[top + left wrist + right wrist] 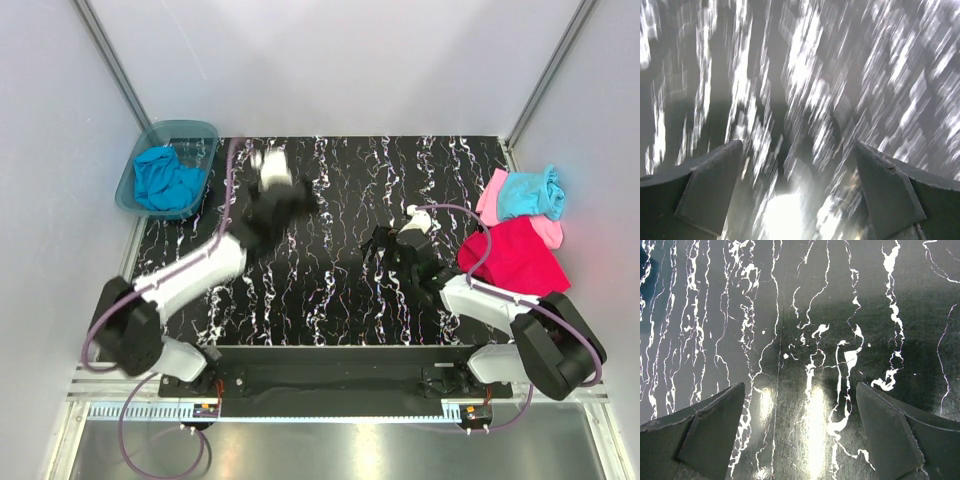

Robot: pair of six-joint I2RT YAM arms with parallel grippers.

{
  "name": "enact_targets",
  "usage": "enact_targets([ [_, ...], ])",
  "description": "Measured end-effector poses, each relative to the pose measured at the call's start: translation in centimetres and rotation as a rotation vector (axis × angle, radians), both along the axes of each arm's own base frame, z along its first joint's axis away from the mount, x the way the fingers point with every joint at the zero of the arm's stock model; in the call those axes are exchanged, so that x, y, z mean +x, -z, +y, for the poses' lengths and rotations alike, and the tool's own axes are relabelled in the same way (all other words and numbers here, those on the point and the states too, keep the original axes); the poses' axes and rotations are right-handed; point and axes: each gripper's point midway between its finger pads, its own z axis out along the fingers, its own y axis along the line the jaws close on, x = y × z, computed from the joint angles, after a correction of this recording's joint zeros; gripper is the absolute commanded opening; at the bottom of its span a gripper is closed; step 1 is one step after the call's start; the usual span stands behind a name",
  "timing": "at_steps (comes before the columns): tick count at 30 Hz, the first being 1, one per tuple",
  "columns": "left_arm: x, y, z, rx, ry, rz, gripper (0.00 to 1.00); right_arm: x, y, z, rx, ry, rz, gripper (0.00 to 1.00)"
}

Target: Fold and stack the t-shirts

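Note:
The left gripper should swing left in the top view to the bin and lower onto the crumpled blue t-shirt (184, 180).
A medium blue t-shirt (165, 181) lies crumpled inside the teal bin at the back left. At the right edge a magenta-red t-shirt (515, 259) lies spread out. A light pink t-shirt (490, 198) and a bunched light aqua t-shirt (531, 192) lie behind it. My left gripper (292, 202) (797, 150) hovers over the marbled tabletop right of the bin. It is open and empty, and its view is smeared by motion. My right gripper (379, 248) (800, 390) stands open and empty over the table's middle right, left of the red shirt.
The translucent teal plastic bin (198, 134) sits at the table's back left corner. The black, white-veined tabletop (330, 290) spans between grey walls with metal posts. Only bare tabletop (805, 330) shows between the right fingers.

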Motion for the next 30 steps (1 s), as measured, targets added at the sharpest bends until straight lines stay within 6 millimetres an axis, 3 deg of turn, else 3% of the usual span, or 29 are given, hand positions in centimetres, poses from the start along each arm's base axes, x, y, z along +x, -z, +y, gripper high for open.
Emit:
enact_targets([
  [2,5.6,-7.8,-0.5,-0.042,-0.049,-0.115,0.99,0.0,0.0,0.0,0.001,0.000,-0.001,1.00],
  [4,9.8,-13.4,1.8,-0.063,-0.110,-0.203,0.99,-0.1,-0.2,-0.1,0.003,0.001,-0.004,1.00],
  [6,13.2,-16.7,6.5,-0.048,-0.197,-0.248,0.99,-0.2,-0.5,-0.2,0.007,0.002,-0.012,1.00],
  [8,15.3,-17.4,11.4,-0.021,-0.279,-0.250,0.99,-0.3,-0.8,-0.2,0.013,0.003,-0.021,1.00],
  [10,16.7,-15.6,16.8,0.013,-0.363,-0.196,0.99,-0.2,-1.2,-0.2,0.019,0.003,-0.030,1.00],
  [12,17.3,-12.0,21.7,0.047,-0.435,-0.104,0.99,-0.2,-1.3,-0.2,0.022,0.003,-0.034,1.00],
  [13,17.2,-9.7,23.7,0.063,-0.461,-0.049,0.94,-0.3,-1.3,-0.2,0.021,0.003,-0.032,1.00],
  [17,15.4,-0.6,29.1,0.127,-0.505,0.187,0.89,-0.3,-1.2,-0.2,0.023,0.002,-0.030,1.00],
  [21,12.3,5.4,32.8,0.144,-0.531,0.362,0.89,-0.3,-0.8,-0.1,0.020,0.002,-0.020,1.00],
  [25,10.8,6.7,35.7,0.143,-0.571,0.412,0.89,-0.3,-0.7,-0.1,0.020,0.003,-0.017,1.00],
  [30,10.8,8.3,35.7,0.133,-0.546,0.446,0.89,-0.4,-1.2,-0.3,0.029,0.004,-0.032,1.00],
])
